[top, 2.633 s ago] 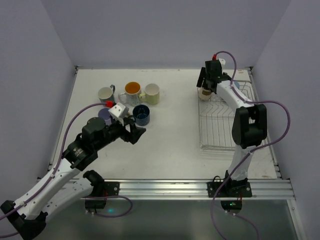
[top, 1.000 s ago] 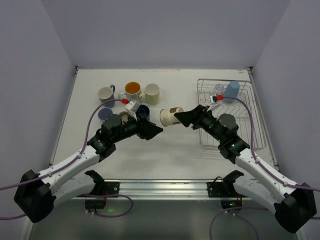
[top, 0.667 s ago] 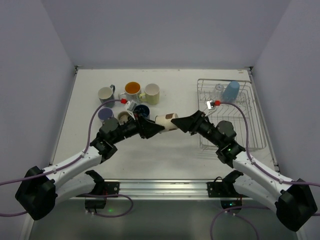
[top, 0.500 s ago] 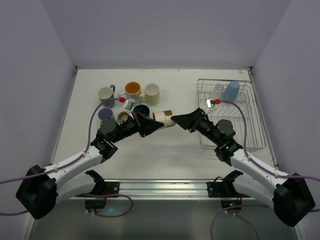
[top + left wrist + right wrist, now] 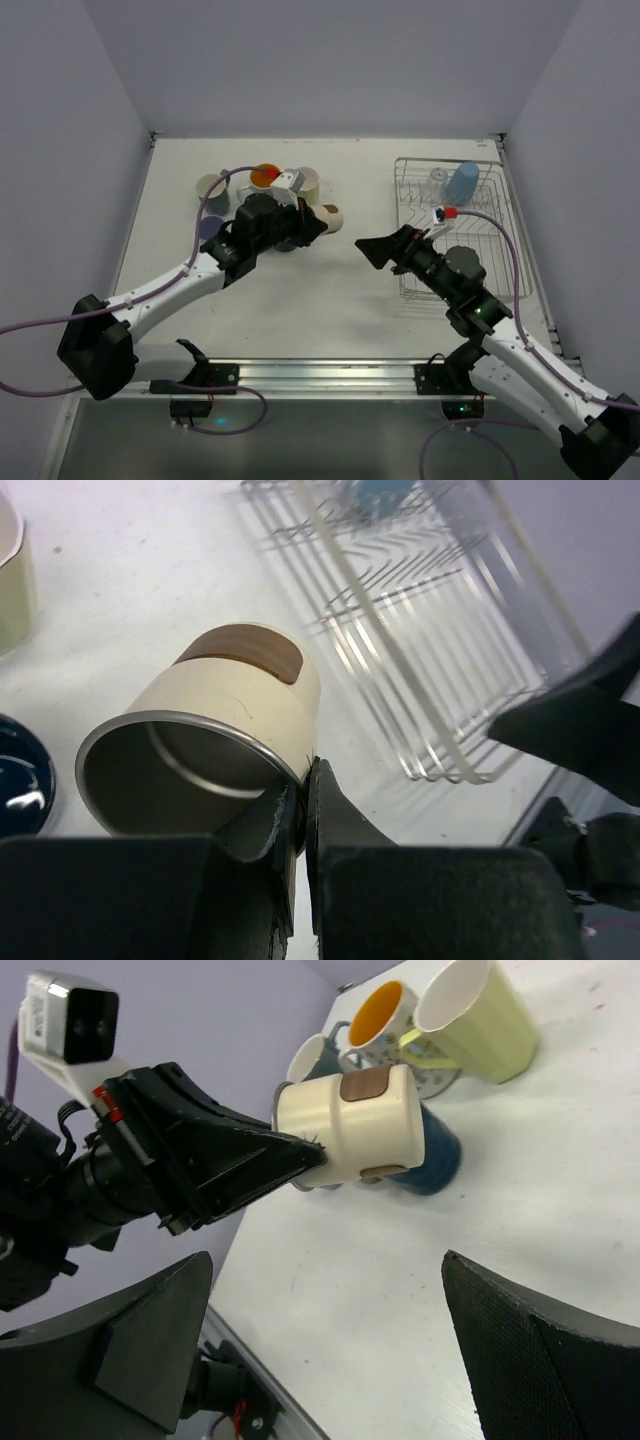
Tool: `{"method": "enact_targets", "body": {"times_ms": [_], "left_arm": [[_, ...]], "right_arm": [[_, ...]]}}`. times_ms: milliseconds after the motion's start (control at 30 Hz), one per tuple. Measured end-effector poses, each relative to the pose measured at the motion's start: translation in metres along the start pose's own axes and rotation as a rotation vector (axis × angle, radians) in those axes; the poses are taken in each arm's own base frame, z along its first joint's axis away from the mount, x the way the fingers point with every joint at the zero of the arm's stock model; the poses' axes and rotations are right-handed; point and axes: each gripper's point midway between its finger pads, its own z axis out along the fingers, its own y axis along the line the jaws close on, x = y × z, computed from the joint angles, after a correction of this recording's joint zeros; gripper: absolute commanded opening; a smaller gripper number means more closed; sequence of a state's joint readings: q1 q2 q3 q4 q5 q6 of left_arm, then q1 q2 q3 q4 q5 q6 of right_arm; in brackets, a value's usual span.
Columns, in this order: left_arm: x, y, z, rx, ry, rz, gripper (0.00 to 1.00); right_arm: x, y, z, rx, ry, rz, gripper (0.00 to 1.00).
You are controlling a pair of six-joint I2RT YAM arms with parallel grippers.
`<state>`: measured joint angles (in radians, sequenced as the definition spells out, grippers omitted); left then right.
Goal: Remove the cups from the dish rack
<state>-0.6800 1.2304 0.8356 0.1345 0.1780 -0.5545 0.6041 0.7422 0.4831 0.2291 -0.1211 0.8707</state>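
Note:
Next, my left gripper will tilt the sideways cream cup upright, lower it onto the bare tabletop (image 5: 321, 243) beside the navy cup below the gripper and release its rim.
My left gripper (image 5: 318, 224) is shut on the rim of a cream cup with a brown patch (image 5: 329, 216), holding it on its side above the table next to the group of cups. In the left wrist view, one finger is inside the metal-lined mouth of the cream cup (image 5: 215, 725) and the other outside. My right gripper (image 5: 364, 247) is open and empty, apart from the cup, between it and the dish rack (image 5: 432, 215). The right wrist view shows the cream cup (image 5: 350, 1125) ahead of its spread fingers. A light blue cup (image 5: 462, 182) and a clear glass (image 5: 437, 178) stand in the rack.
On the table at the back left are a grey-teal mug (image 5: 211, 187), an orange-lined mug (image 5: 264, 176), a pale yellow mug (image 5: 308, 183) and a lavender cup (image 5: 208, 228). A navy cup (image 5: 437, 1152) sits just beneath the held cup. The left arm covers part of the group.
The cream cup passed from my right gripper to my left. The right gripper opened and drew back toward the rack; the left arm carried the cup back toward the cup group.

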Motion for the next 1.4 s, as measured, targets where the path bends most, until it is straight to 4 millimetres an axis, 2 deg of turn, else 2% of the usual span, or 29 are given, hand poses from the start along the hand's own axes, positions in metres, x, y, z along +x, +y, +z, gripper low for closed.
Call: {"method": "enact_targets", "body": {"times_ms": [100, 267, 400, 500, 667, 833, 1033, 1133, 1233, 1267, 1333, 1400], "left_arm": [[0.013, 0.018, 0.016, -0.099, 0.075, 0.032, 0.00], [0.051, 0.045, 0.044, -0.258, 0.248, 0.112, 0.00], [0.071, 0.062, 0.067, -0.357, 0.355, 0.186, 0.00], [0.082, 0.077, 0.077, -0.423, 0.423, 0.234, 0.00], [0.085, 0.098, 0.091, -0.517, 0.487, 0.307, 0.02], [0.085, 0.110, 0.101, -0.568, 0.526, 0.362, 0.22], [0.082, 0.114, 0.102, -0.590, 0.550, 0.396, 0.33], [0.081, 0.114, 0.101, -0.592, 0.558, 0.401, 0.40], [0.079, 0.112, 0.101, -0.589, 0.556, 0.401, 0.47], [0.078, 0.111, 0.101, -0.586, 0.553, 0.399, 0.49], [0.074, 0.107, 0.101, -0.574, 0.543, 0.393, 0.60], [0.064, 0.097, 0.099, -0.549, 0.514, 0.381, 0.71]], "right_arm": [[-0.005, -0.010, -0.014, 0.060, -0.027, -0.050, 0.99], [-0.012, -0.029, -0.039, 0.167, -0.075, -0.118, 0.99], [-0.021, -0.034, -0.056, 0.200, -0.122, -0.147, 0.99], [-0.023, -0.036, -0.062, 0.214, -0.135, -0.160, 0.99], [-0.014, -0.051, -0.063, 0.261, -0.108, -0.176, 0.99], [-0.007, -0.063, -0.062, 0.298, -0.079, -0.187, 0.99], [-0.004, -0.073, -0.059, 0.341, -0.061, -0.213, 0.99], [-0.005, -0.075, -0.058, 0.358, -0.052, -0.232, 0.93], [-0.013, -0.068, -0.055, 0.361, -0.052, -0.256, 0.76], [-0.019, -0.064, -0.054, 0.359, -0.060, -0.266, 0.65], [-0.031, -0.056, -0.051, 0.362, -0.080, -0.284, 0.57], [-0.047, -0.050, -0.048, 0.378, -0.111, -0.303, 0.54]]}}
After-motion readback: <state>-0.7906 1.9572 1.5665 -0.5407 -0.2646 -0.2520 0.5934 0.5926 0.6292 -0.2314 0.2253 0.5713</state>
